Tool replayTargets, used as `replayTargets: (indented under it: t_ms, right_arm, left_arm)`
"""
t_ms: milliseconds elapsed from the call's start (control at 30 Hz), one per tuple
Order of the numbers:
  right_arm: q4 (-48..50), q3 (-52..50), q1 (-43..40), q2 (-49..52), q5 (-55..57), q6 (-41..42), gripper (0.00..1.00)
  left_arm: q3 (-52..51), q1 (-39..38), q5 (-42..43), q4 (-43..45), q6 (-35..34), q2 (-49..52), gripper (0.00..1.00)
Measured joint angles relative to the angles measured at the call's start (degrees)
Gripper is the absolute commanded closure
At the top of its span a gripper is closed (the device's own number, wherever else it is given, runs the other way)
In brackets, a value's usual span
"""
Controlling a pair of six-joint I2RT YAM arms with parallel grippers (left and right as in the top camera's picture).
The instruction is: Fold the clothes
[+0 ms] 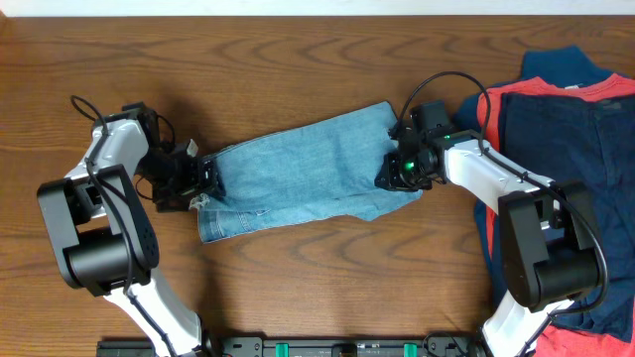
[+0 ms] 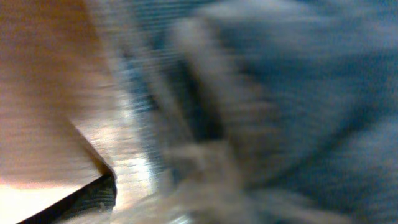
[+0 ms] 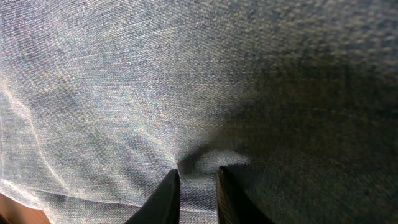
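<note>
My left gripper's fingertips only reach the edge of the jeans' end (image 1: 217, 188) (image 2: 202, 127). My left gripper needs to slide farther onto it next, toward the right in the overhead view, and then pinch it.
The light-blue jeans (image 1: 298, 169) lie folded into a short slanted band in the middle of the wooden table. My left gripper (image 1: 205, 178) is at their left end, touching the edge. The left wrist view is a blur of blue denim (image 2: 298, 93) and wood, so its jaws cannot be read. My right gripper (image 1: 392, 171) is at the jeans' right end. In the right wrist view its two dark fingers (image 3: 198, 177) stand close together, pinching a small ridge of denim (image 3: 155, 81).
A pile of dark navy and red-orange garments (image 1: 575, 109) lies at the right edge, under and behind my right arm. Bare wooden table (image 1: 298, 59) surrounds the jeans at the back and front.
</note>
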Motion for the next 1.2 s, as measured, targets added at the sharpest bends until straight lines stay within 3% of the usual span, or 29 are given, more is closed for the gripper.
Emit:
replayTargets:
  t_ms: [100, 300, 467, 600, 867, 1033, 1200]
  right_arm:
    - [0.0, 0.0, 0.0, 0.0, 0.0, 0.1, 0.81]
    - [0.1, 0.0, 0.0, 0.0, 0.0, 0.2, 0.83]
    - [0.0, 0.0, 0.0, 0.0, -0.2, 1.0, 0.86]
    - [-1.2, 0.0, 0.0, -0.1, -0.5, 1.1, 0.86]
    - [-6.1, -0.4, -0.2, -9.9, -0.8, 1.2, 0.85]
    - [-6.4, -0.3, -2.4, -18.7, -0.9, 1.2, 0.85]
    - [-7.3, -0.3, -4.5, -20.3, -0.6, 1.2, 0.85]
  left_arm:
    - [0.2, -0.5, 6.0, -0.1, 2.9, 1.0, 0.29]
    - [0.0, -2.6, 10.2, 1.0, 7.0, 3.6, 0.93]
    - [0.0, -2.7, 11.6, -1.0, 8.2, 4.0, 0.94]
    - [1.8, -1.7, 11.4, -9.4, 8.0, 4.5, 0.94]
    - [20.1, 2.6, 8.5, -25.8, 6.2, 0.2, 0.94]
    - [29.2, 0.7, 2.6, -26.7, 2.7, -9.3, 0.94]
    - [30.6, -6.8, -5.3, -26.2, -2.6, -13.6, 0.94]
